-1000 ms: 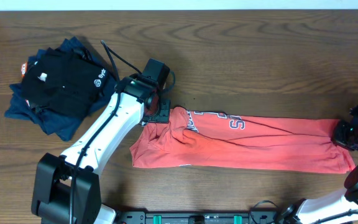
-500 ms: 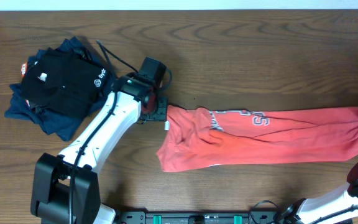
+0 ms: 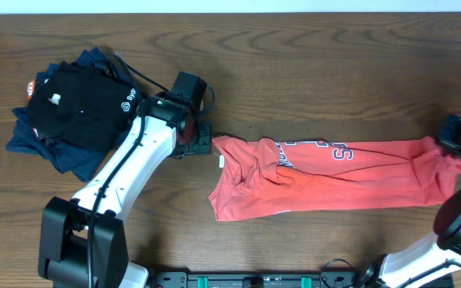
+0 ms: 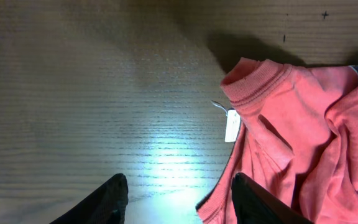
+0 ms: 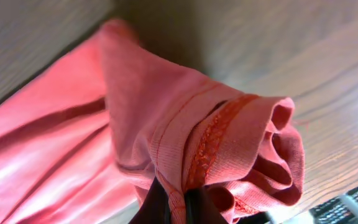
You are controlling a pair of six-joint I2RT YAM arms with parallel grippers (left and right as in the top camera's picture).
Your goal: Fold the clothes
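Note:
The shirt lies stretched, so next I will sweep my right gripper over the lettering's nearer end (image 3: 341, 154), to its left in the overhead view, and release the hem.
The coral-red T-shirt (image 3: 326, 176) lies stretched in a long band across the table, lettering up. Its ribbed collar and white neck tag (image 4: 232, 124) are at its left end. My left gripper (image 3: 201, 146) is open and empty just left of the collar; in the left wrist view (image 4: 179, 202) its right finger rests at the shirt's edge (image 4: 303, 124). My right gripper (image 3: 454, 148) is shut on the shirt's bunched hem at the far right; the right wrist view shows the hem (image 5: 229, 149) pinched between the fingers (image 5: 178, 208).
A pile of black shirt (image 3: 74, 104) over navy-blue garments (image 3: 58, 156) lies at the table's back left. The left arm (image 3: 126, 176) crosses the table's front left. The table's right edge is close to my right gripper.
The right gripper pulled the shirt's hem rightward, then came back a little left, so that end bunched. The left gripper let go of the collar, and the shirt slid right.

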